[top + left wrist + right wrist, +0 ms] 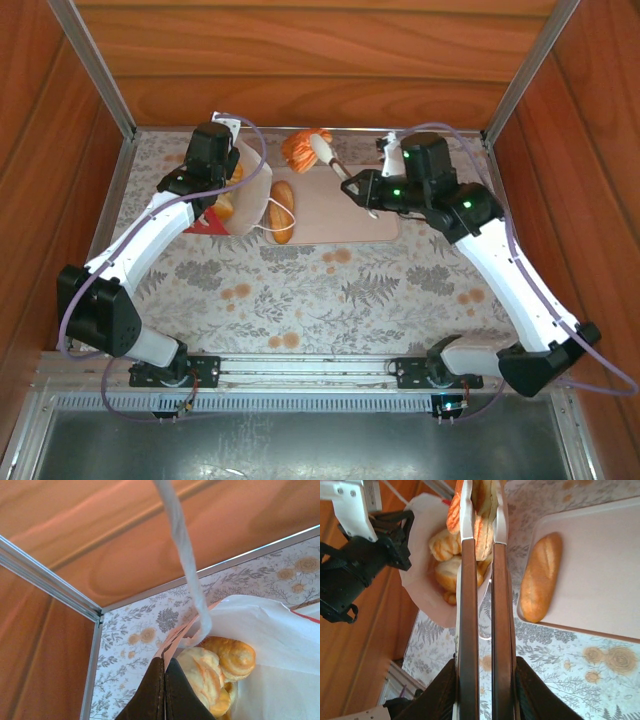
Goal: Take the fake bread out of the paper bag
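Observation:
I will next move my right gripper down to the tray's far part (307, 187) (577, 534) beside the oval loaf and let go of the orange-striped piece there, because that part of the tray is empty.
The white paper bag (250, 200) with its red band stands at the back left, mouth open. My left gripper (233, 183) is shut on the bag's rim (172, 642), and a string handle (186, 560) hangs past it. Several golden pieces of fake bread (220, 662) lie inside the bag (422, 587). My right gripper (349, 187) is shut on an orange-striped piece of fake bread (301, 148), held up between the bag and the tray; in the right wrist view the piece (483, 502) sits between the fingertips of the gripper (482, 517). An oval loaf (283, 210) lies on the tray.
The pale pink tray (350, 215) lies right of the bag, with the loaf (540, 577) at its left edge. Wooden walls and metal corner posts (95, 65) close in the back and sides. The floral tablecloth (330, 290) spreads towards the arms' bases.

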Robot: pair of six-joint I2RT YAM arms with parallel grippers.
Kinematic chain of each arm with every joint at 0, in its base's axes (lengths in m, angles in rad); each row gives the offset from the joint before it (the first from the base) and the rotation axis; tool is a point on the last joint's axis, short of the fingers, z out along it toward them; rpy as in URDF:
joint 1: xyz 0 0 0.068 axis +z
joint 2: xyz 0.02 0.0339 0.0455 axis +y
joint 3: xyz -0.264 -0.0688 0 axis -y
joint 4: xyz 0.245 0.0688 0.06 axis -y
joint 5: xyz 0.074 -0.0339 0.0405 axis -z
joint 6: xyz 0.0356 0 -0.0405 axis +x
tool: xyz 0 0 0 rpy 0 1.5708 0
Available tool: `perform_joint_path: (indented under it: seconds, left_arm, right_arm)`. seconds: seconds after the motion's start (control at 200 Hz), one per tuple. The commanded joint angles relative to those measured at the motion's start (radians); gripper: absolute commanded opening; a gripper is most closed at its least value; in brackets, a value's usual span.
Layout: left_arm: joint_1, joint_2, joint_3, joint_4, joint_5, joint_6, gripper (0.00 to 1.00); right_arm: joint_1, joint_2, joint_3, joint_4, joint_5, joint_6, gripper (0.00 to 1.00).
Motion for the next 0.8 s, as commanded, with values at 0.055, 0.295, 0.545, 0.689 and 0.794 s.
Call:
perform_joint_path:
  seconds: [0.055, 0.295, 0.545, 0.689, 0.794]
  left_arm:
    - [-0.007, 0.006, 0.042, 0.014, -0.013, -0.005, 0.0]
    - [-0.007, 0.003, 0.04, 0.012, -0.015, 0.003, 0.0]
    - [-0.007, -0.003, 0.042, 0.01, -0.016, 0.012, 0.0]
    - [-0.007, 0.0, 0.04, 0.008, -0.015, 0.009, 0.0]
    - [-0.007, 0.004, 0.042, 0.007, -0.015, 0.006, 0.0]
  right_arm:
    - [-0.069, -0.052, -0.044, 0.043, 0.027, -0.002, 0.16]
    - [-0.174, 0.023, -0.168, 0.172, -0.11, 0.012, 0.15]
    - [-0.259, 0.131, -0.241, 0.335, -0.271, -0.014, 0.17]
    - [-0.281, 0.215, -0.256, 0.4, -0.344, -0.022, 0.17]
    - [-0.288, 0.273, -0.252, 0.447, -0.387, -0.022, 0.17]
